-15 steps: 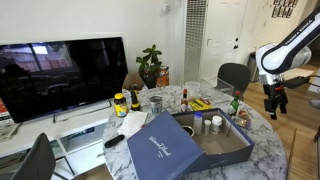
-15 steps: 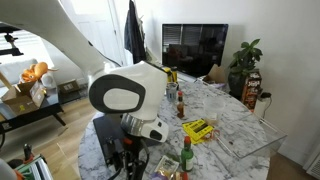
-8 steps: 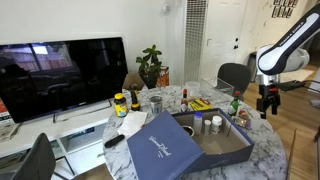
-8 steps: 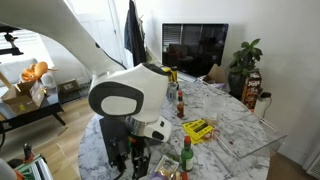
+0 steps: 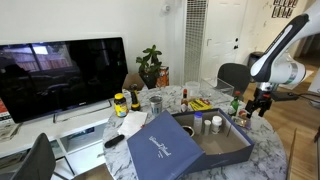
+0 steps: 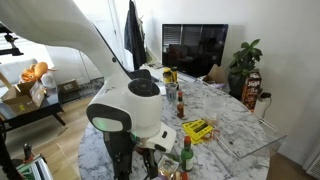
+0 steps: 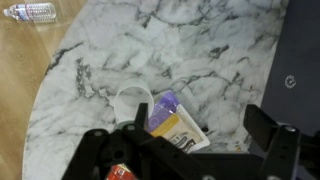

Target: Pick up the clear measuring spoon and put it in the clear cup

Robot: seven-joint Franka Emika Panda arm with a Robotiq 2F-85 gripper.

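The see-through container's opening faces up, so next my gripper will go down and to the left in the wrist view, onto the container's rim by the packet.
My gripper [image 7: 190, 150] is open, with its dark fingers [image 7: 272, 135] spread wide above the marble table [image 7: 200, 50]. In an exterior view the gripper [image 5: 258, 103] hangs over the table's edge beside some bottles [image 5: 236, 106]. A translucent round vessel [image 7: 133, 100], seen from above, stands just ahead of one finger; it may be the clear cup. A purple and yellow packet [image 7: 168, 118] lies against it, between the fingers. I cannot pick out the clear measuring spoon in any view. The arm's body [image 6: 125, 110] blocks much of an exterior view.
An open blue box [image 5: 190, 140] fills the table's near side. Jars, sauce bottles [image 6: 186, 152] and a yellow packet [image 6: 198, 128] are spread over the table [image 6: 230, 125]. A plastic bottle [image 7: 30, 12] lies on the wooden floor. A TV [image 5: 60, 75] and a plant [image 5: 150, 65] stand behind.
The arm has swung in from beside the table and lowered, so the gripper now hangs over the table's edge. The gripper stays open.
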